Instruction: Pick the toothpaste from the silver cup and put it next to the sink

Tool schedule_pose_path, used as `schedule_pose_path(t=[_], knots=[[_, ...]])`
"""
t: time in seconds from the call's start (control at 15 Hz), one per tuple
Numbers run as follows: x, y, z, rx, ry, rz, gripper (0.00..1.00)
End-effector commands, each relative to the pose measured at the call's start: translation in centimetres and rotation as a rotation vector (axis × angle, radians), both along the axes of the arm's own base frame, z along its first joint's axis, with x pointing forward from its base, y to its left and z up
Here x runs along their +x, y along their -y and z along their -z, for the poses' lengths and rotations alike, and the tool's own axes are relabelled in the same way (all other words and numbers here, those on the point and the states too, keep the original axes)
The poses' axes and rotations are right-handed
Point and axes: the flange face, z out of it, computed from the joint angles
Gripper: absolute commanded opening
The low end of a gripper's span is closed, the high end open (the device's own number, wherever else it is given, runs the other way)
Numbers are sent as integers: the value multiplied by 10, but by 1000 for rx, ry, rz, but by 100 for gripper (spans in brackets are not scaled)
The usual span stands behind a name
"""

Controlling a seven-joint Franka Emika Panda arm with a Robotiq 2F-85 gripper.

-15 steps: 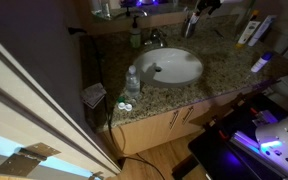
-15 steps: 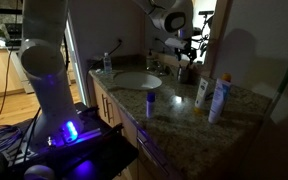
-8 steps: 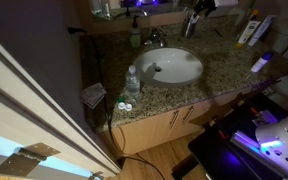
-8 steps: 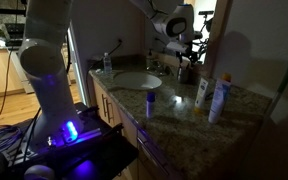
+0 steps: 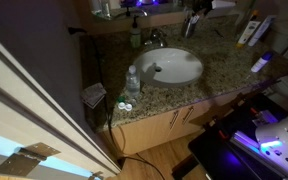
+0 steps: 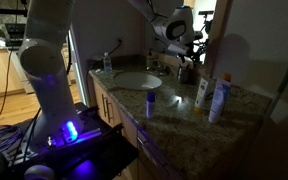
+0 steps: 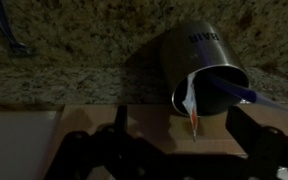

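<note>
The gripper will next move slightly toward the blue-handled brush, then close on the tube's near end (image 7: 193, 116).
In the wrist view the silver cup (image 7: 200, 62) stands against the granite backsplash. The toothpaste (image 7: 188, 101), a slender whitish tube with a red tip, sticks out of its mouth towards me, beside a blue-handled brush (image 7: 236, 91). My gripper (image 7: 184, 140) is open, its dark fingers (image 7: 118, 133) standing either side of the tube's tip without touching it. In both exterior views the gripper (image 5: 196, 10) (image 6: 183, 45) hangs over the cup (image 6: 187, 71) at the back of the counter, beyond the white sink (image 5: 174, 67) (image 6: 134, 80).
A green soap bottle (image 5: 136, 38) and chrome tap (image 5: 154, 40) stand behind the basin, and a clear plastic bottle (image 5: 132, 80) in front. Tall white-and-yellow tubes (image 6: 220, 97) stand on the granite counter (image 5: 224, 62). A small blue-capped item (image 6: 151, 100) stands near the edge.
The gripper has shifted only slightly above the cup. Nothing has been taken hold of.
</note>
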Motion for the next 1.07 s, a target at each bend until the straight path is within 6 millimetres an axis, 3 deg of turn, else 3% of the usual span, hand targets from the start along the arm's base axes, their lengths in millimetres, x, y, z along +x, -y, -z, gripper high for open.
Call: schedule_pose_path(t=[0.0, 0.67, 1.0], knots=[[-1, -1, 1, 1, -6, -1, 74], [-3, -12, -2, 24, 14, -30, 4], [-5, -11, -6, 51, 11, -19, 0]])
